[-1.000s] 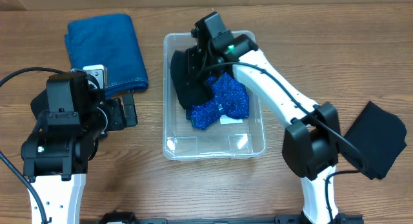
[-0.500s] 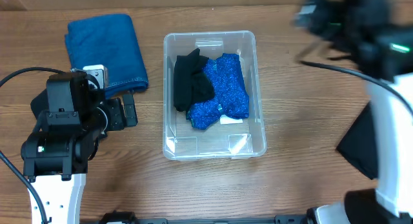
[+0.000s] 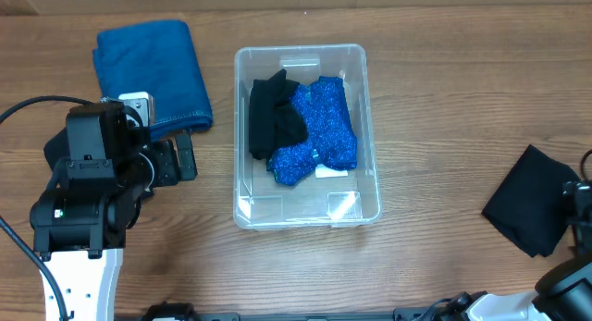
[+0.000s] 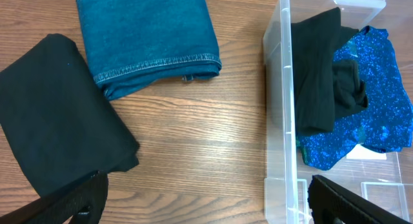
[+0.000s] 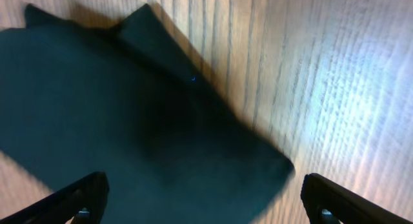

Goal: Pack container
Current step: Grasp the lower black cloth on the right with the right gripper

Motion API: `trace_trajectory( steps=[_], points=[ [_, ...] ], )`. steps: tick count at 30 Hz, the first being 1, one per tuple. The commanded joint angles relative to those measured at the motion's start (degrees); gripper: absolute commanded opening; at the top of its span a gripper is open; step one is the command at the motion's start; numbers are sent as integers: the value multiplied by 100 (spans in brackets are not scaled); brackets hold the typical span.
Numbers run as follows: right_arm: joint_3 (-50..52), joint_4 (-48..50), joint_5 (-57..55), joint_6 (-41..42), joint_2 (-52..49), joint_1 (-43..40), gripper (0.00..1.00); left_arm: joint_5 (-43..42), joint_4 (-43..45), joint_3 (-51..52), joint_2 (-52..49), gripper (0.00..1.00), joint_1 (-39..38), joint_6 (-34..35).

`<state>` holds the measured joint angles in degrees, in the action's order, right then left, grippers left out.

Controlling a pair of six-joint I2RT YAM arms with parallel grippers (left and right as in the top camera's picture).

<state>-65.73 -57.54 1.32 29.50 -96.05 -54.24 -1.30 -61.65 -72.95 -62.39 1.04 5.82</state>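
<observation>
My right gripper should next move down and toward the left in the overhead view onto the dark folded cloth's middle (image 3: 540,205) (image 5: 181,172), because the cloth lies flat below it.
The clear container (image 3: 305,203) stands mid-table. Inside it a black cloth (image 3: 271,116) lies beside a sparkly blue cloth (image 3: 326,134). My left gripper (image 4: 206,204) hovers open over bare wood, just left of the container's wall (image 4: 279,121), nothing between its fingers (image 4: 71,201). A folded denim cloth (image 4: 145,37) and a black cloth (image 4: 58,121) lie near it. My right gripper (image 5: 203,201) is open above a dark folded cloth (image 5: 129,121), far right of the container; that view is blurred.
The denim cloth (image 3: 153,71) lies at the back left. The dark cloth (image 3: 532,210) sits near the right edge, with a bit of my right arm (image 3: 580,215) beside it. My left arm (image 3: 88,187) covers the front left.
My right arm let go of the black cloth in the container and swung off to the far right, over the dark cloth. The left arm has not moved.
</observation>
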Motion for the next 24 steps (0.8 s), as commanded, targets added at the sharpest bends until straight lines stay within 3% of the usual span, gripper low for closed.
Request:
trace_trajectory(
  steps=[1, 5, 6, 7, 9, 10, 11, 15, 18, 21, 24],
  points=[
    [774, 824, 52, -219, 68, -7, 100, -17, 13, -125, -13, 100, -33, 37],
    [1390, 1679, 243, -544, 68, 22, 100, -17, 15, -125, -13, 100, -33, 37],
    [1447, 1786, 422, -695, 66, 22, 95, -17, 15, -125, -13, 100, -33, 37],
    [1480, 1871, 699, -903, 57, 22, 77, -20, 15, -125, -13, 100, -33, 37],
    [1480, 1897, 1010, -1047, 57, 22, 24, -20, 15, -125, -13, 100, -33, 37],
    [1480, 1912, 1145, -1049, 57, 22, 20, -20, 15, -125, -13, 100, -33, 37],
    [1478, 1930, 1325, -1049, 57, 22, 5, -20, 13, -125, -13, 100, -33, 37],
    [1281, 1941, 2946, -1508, 66, 81, 4, -17, 15, -125, -13, 100, -33, 35],
    [699, 1519, 3517, -1832, 247, 437, 4, -17, 15, -125, -11, 100, -33, 35],
    [-391, 866, 3788, -2275, 654, 1329, 4, -17, 13, -125, -13, 100, -33, 37],
    [-1956, -63, 3777, -3383, 960, 2715, 4, -17, 13, -125, -13, 100, -33, 37]
  ],
)
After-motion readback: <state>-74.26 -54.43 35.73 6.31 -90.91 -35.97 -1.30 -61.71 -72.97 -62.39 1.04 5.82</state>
